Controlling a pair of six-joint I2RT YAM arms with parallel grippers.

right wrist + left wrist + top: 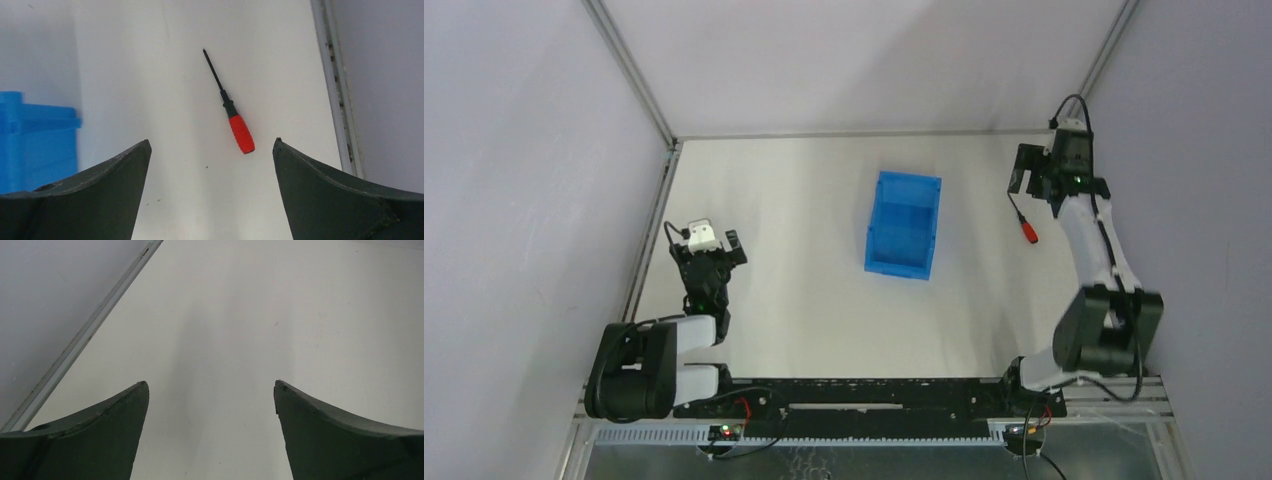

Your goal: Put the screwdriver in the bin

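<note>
I will lower my right gripper onto the stem end of the screwdriver's red handle (1024, 221) (235, 120), which is below it, because the bare table leaves room for both fingers.
The screwdriver (241, 133), red-handled with a thin black shaft, lies flat on the white table near the right wall; it also shows in the top view as the screwdriver (1028, 230). My right gripper (211, 142) hovers open just short of the handle's end, with nothing between its fingers, and shows as the right gripper (1033, 178) in the top view. The blue bin (904, 223) stands upright mid-table, well left of the screwdriver; its corner shows as the bin (35, 142) in the right wrist view. My left gripper (211, 383) is open over bare table at the left gripper (714, 250).
Grey enclosure walls close in the table on the left, back and right, with metal rails (336, 100) along their feet. A black rail (864, 392) carrying the arm bases runs along the near edge.
</note>
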